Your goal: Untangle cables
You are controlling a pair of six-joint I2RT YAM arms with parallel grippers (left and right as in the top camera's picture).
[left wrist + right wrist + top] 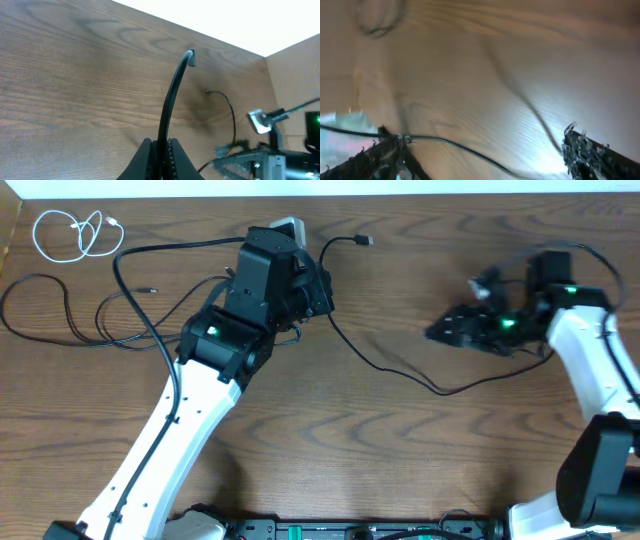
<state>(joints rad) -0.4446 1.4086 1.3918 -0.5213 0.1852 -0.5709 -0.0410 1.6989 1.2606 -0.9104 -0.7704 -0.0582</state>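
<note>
I need to bring the open fingers of my right gripper back and to its left in the overhead view next, onto the cable's sagging part [405, 376] [465, 148].
My left gripper [320, 290] is shut on a long black cable [385, 365]. In the left wrist view the cable [172, 95] rises from the shut fingers [161, 150] to its plug end [191, 57], which also shows in the overhead view [362, 241]. The cable runs on across the table to my right gripper [442, 330]. In the right wrist view the fingers [487, 152] are wide apart and the cable [465, 149] crosses between them, touching the left finger. A short white cable [75, 232] lies coiled at the far left corner. More black cables [60, 310] loop at the left.
The wooden table's far edge [450, 194] runs along the top. The right arm [590, 370] reaches in from the right side. A thin black cord [231, 110] with a small end lies near the right gripper in the left wrist view.
</note>
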